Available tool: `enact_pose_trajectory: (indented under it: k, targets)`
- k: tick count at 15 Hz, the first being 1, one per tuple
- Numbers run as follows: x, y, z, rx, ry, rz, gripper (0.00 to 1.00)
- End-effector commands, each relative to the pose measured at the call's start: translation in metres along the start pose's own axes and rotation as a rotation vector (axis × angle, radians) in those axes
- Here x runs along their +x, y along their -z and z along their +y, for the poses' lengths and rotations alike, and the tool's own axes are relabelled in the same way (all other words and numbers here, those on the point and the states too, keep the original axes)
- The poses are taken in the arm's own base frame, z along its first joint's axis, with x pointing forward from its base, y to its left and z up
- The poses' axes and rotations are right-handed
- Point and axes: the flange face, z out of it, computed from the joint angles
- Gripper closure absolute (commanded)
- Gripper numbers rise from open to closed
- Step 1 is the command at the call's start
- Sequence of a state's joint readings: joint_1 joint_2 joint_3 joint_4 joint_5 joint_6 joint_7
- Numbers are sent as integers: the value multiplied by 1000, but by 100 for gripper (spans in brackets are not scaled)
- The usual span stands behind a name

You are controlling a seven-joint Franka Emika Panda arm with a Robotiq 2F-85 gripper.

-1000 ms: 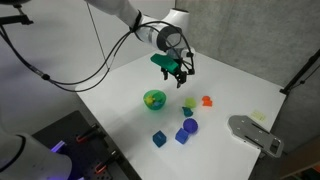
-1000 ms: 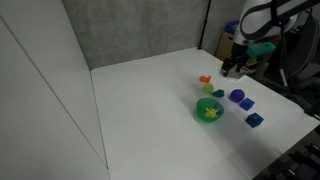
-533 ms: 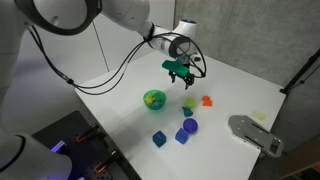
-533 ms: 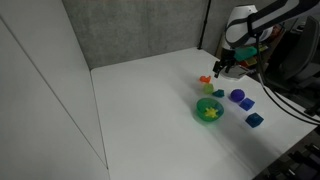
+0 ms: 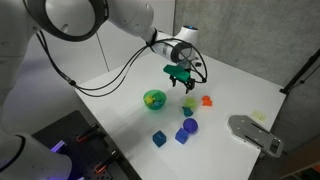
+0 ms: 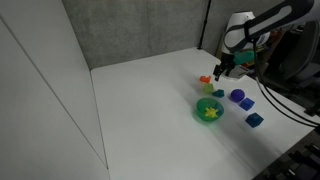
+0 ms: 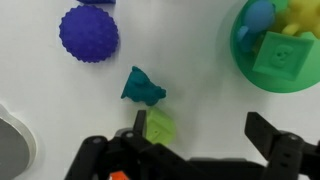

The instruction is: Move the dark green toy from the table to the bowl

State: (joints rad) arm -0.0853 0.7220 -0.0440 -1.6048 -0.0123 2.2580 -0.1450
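Note:
My gripper should move down next, open, past the lime-green piece [image 7: 160, 127] and onto the dark green toy [image 7: 143, 88], because the toy is below it, toward the purple spiky ball.
The dark green toy [image 7: 143, 87] lies on the white table, between a purple spiky ball [image 7: 88, 33] and a lime-green piece [image 7: 160, 127]. It also shows in both exterior views [image 5: 186, 112] [image 6: 218, 93]. The green bowl [image 7: 240, 50] [image 5: 146, 98] holds a green block and yellow and blue pieces; it also shows in both exterior views [image 6: 199, 108]. My gripper [image 7: 198, 135] is open and empty. It hovers above the lime-green piece, beside the dark green toy, and shows in both exterior views [image 5: 181, 75] [image 6: 220, 68].
An orange piece [image 5: 207, 100] lies near the lime-green piece [image 5: 189, 101]. The purple ball [image 5: 190, 126] and two blue cubes [image 5: 158, 138] [image 5: 182, 136] lie toward the front edge. A grey flat object [image 5: 255, 133] sits at the table's side.
My gripper has moved from beyond the toys to above the lime-green and dark green pieces. Its jaws stay open. No toy has moved.

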Motion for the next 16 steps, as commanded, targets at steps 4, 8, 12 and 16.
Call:
enact_pose_trajectory:
  k: [4,8,12,16]
  targets:
    - [6,-49,29,7,75,29,0]
    - [10,-76,35,-5,121,105,0]
    - [11,-98,40,-36,169,126,0]
    - [11,-118,41,-88,226,134,0]
